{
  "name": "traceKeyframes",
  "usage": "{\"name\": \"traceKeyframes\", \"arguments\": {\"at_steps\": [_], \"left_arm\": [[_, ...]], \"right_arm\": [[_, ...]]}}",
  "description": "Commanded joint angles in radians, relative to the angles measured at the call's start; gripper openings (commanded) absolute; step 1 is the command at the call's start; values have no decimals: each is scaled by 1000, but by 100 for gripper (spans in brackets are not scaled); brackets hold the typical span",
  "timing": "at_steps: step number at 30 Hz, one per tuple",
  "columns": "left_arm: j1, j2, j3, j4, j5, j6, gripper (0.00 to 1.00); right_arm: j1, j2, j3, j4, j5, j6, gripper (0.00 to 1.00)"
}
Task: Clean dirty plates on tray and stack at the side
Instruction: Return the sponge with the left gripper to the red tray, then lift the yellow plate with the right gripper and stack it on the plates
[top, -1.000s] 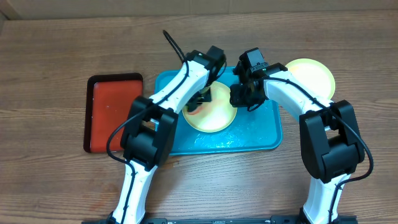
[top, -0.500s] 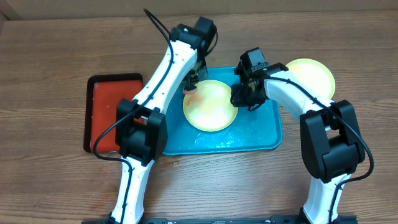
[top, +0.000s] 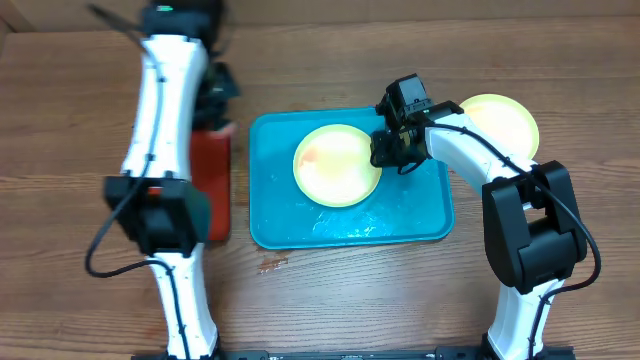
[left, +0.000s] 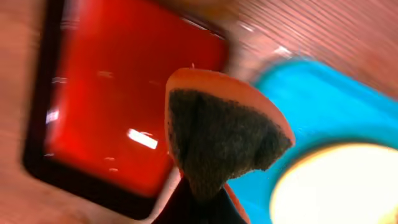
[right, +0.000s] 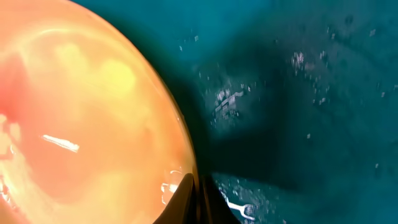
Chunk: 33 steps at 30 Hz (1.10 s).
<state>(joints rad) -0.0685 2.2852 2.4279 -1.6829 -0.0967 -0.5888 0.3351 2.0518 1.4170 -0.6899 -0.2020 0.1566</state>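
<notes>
The sponge goes left in the overhead view and down onto the red tray's middle (top: 206, 178) (left: 127, 102) next, where my left gripper releases it, since the tray lies empty.
A pale yellow-green plate (top: 335, 165) with an orange smear at its left lies on the turquoise tray (top: 420, 215). My right gripper (top: 383, 152) is shut on this plate's right rim; the right wrist view shows the fingers (right: 198, 193) pinched on the plate's edge (right: 81, 112) over the wet tray (right: 298, 124). A second yellow-green plate (top: 505, 122) lies on the table right of the tray. My left gripper (top: 215, 95) is shut on an orange sponge with a dark scouring face (left: 217, 137), held above the red tray. The light blue plate is out of view.
The red tray with a black rim (top: 212, 185) lies left of the turquoise tray, mostly hidden by my left arm; it also shows in the left wrist view (left: 124, 93). A small stain (top: 272, 264) marks the wooden table in front.
My left arm has lifted the sponge off the plate and swung it left, from over the turquoise tray to over the red tray. The right gripper has kept its hold on the plate's rim.
</notes>
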Motion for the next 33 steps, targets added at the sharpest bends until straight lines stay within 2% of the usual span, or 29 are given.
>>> {"name": "traceKeyframes", "arguments": {"at_steps": [1,8,15,21,25,26,27,28,29,31,33], "left_arm": [[96,-36,-76,-7,46,24,4],[182,-36,-290,47,-123,2,4],[240,-36,-498,243,2,85,4],[244,-36,-602,383,12,96,6],[245,-36,-591,408,14,122,22],[245,-36,-583,407,15,122,28],[245,-37,-569,397,22,127,40],[245,-38,-550,384,45,152,72],[245,-40,-526,372,82,194,100],[246,-43,-459,343,157,252,100],[248,-43,-375,306,181,253,100]], "right_arm": [[-4,-13,-2,32,10,1,4],[-4,-13,-2,31,11,0,4],[-4,-13,-2,35,11,0,4],[-4,-13,-2,32,11,0,4],[-3,-21,0,31,24,-8,4],[-2,-27,3,29,30,-8,4],[1,-32,8,26,30,-19,4],[6,-40,16,18,32,-34,4],[11,-47,24,11,46,-37,4],[30,-69,53,-15,108,-38,4],[48,-86,76,-34,163,-43,4]]}}
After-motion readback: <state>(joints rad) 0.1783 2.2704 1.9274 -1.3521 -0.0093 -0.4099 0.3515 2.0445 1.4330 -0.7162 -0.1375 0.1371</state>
